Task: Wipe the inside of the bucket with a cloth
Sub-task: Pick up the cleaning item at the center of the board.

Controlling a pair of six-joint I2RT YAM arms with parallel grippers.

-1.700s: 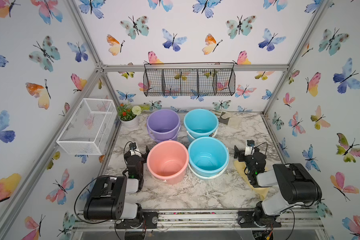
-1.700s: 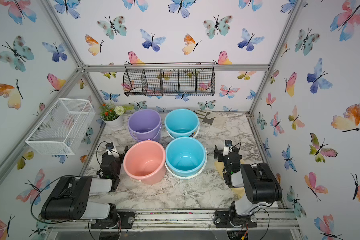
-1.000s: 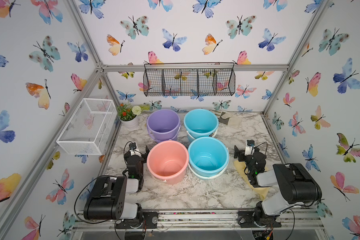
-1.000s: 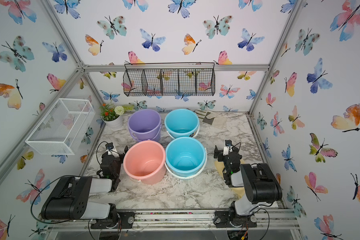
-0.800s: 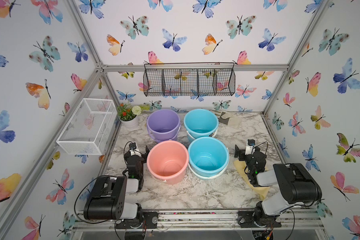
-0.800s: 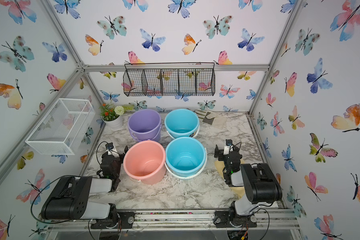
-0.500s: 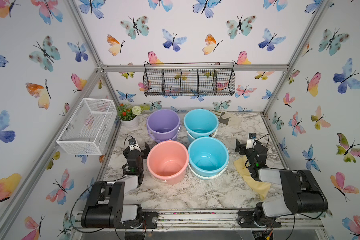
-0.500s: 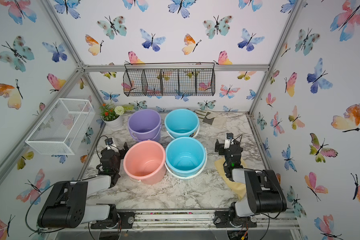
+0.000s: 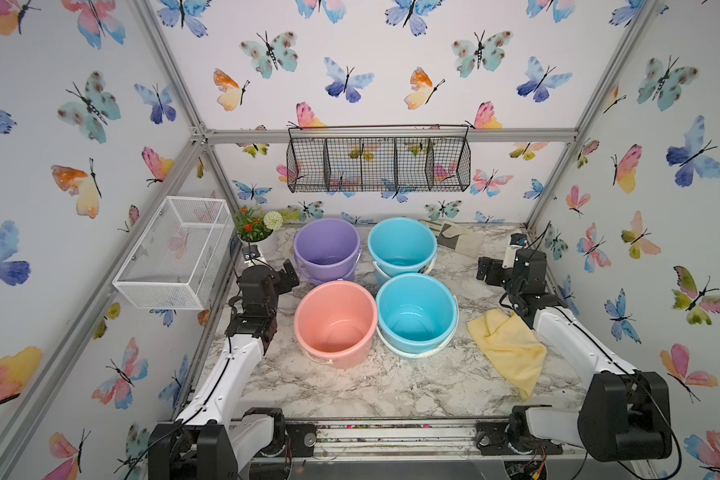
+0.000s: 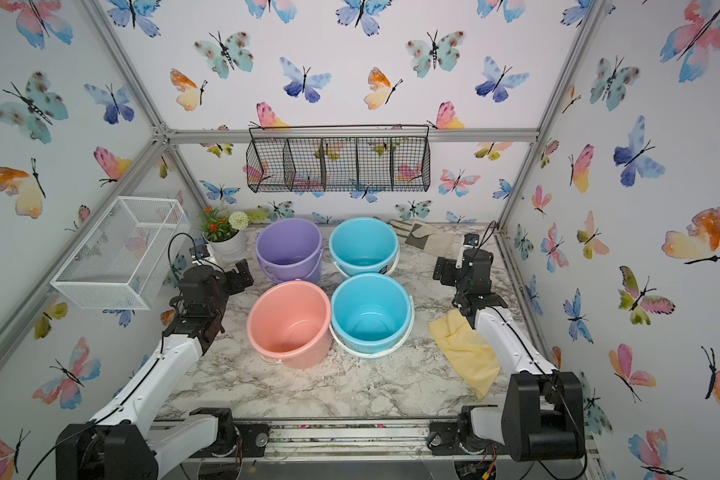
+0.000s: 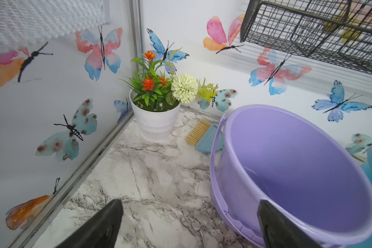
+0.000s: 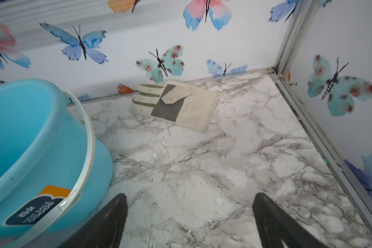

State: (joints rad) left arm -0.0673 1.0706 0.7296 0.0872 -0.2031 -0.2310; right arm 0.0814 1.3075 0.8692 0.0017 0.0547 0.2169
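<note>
I will pull my right gripper back next, tilt it downward and lower it onto the cloth's upper part (image 9: 504, 333), because the cloth is below and nearer my base.
The pale yellow cloth (image 9: 506, 345) (image 10: 464, 349) lies crumpled on the marble table at the front right, partly under my right forearm. In the middle stand a purple bucket (image 9: 326, 249) (image 11: 299, 171), a pink bucket (image 9: 335, 322) and two blue buckets (image 9: 402, 247) (image 9: 416, 311) (image 12: 30, 139). My left gripper (image 9: 289, 272) (image 11: 189, 214) hangs open beside the purple bucket's near rim. Past the cloth, my right gripper (image 9: 487, 270) (image 12: 189, 208) is raised and open over bare table beside the back blue bucket. Neither holds anything.
A beige glove with a grey patch (image 9: 454, 241) (image 12: 176, 105) lies at the back right. A white flower pot (image 9: 254, 237) (image 11: 155, 120) and a blue brush (image 11: 202, 137) sit at the back left. A white mesh basket (image 9: 175, 257) and a black wire basket (image 9: 379, 162) hang on the walls.
Both arms have lifted from their folded rest and moved only slightly sideways or forward. The right arm has uncovered most of the cloth, which has stayed in place.
</note>
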